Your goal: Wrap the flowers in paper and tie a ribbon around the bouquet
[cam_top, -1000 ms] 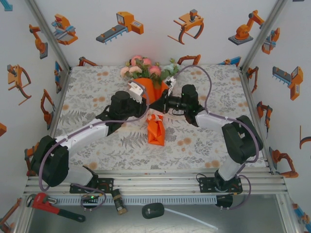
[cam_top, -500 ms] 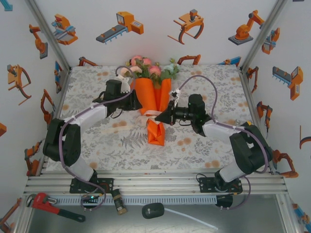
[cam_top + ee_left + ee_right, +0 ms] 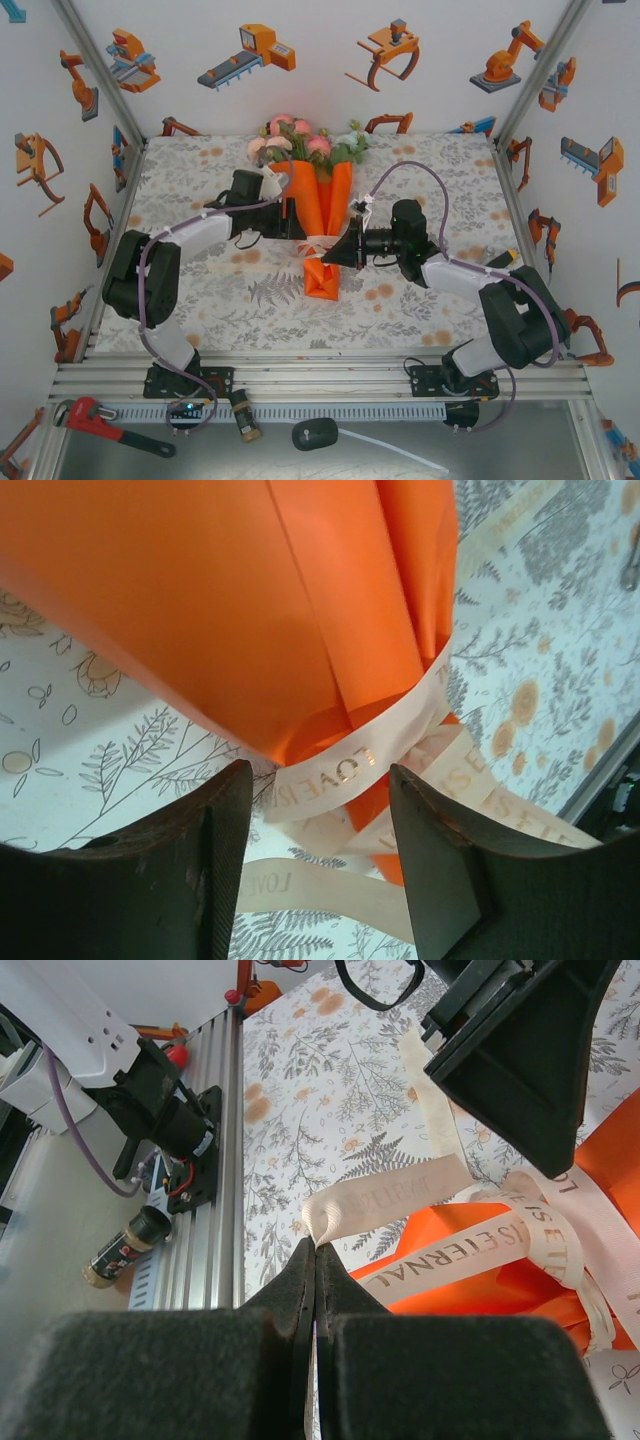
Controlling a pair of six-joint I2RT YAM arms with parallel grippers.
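Observation:
My left gripper moves down and eases back onto the ribbon's outer bend point(image 3: 302, 243) point(image 3: 281, 798) next, which lies below its open fingers and sticks out past the paper's edge.
The bouquet lies in the middle of the table: an orange paper point(image 3: 320, 195) cone with the pink and cream flowers point(image 3: 300, 142) at its far, wide end. A cream ribbon point(image 3: 318, 243) with gold lettering circles its narrow waist. My left gripper point(image 3: 292, 222) is at the cone's left side. Its jaws are open point(image 3: 320, 865), and the paper point(image 3: 200, 600) and ribbon point(image 3: 345, 772) show beyond the dark fingers point(image 3: 200, 870). A loose strand lies on the cloth between them, ungripped. My right gripper point(image 3: 327, 258) is shut on a folded ribbon point(image 3: 385, 1198) loop point(image 3: 316, 1247), just right of the bouquet's waist.
The folded tail of the paper point(image 3: 320, 282) points toward the near edge. A red pipe wrench point(image 3: 105, 425), a small bottle point(image 3: 245, 420) and a black mouse-like object point(image 3: 315, 434) lie on the front ledge beyond the aluminium rail point(image 3: 320, 372). Enclosure walls stand on three sides.
Both arms have moved slightly apart over the bouquet. The left gripper swung off to the cone's left side and widened. The right gripper drew the ribbon down and toward the near edge.

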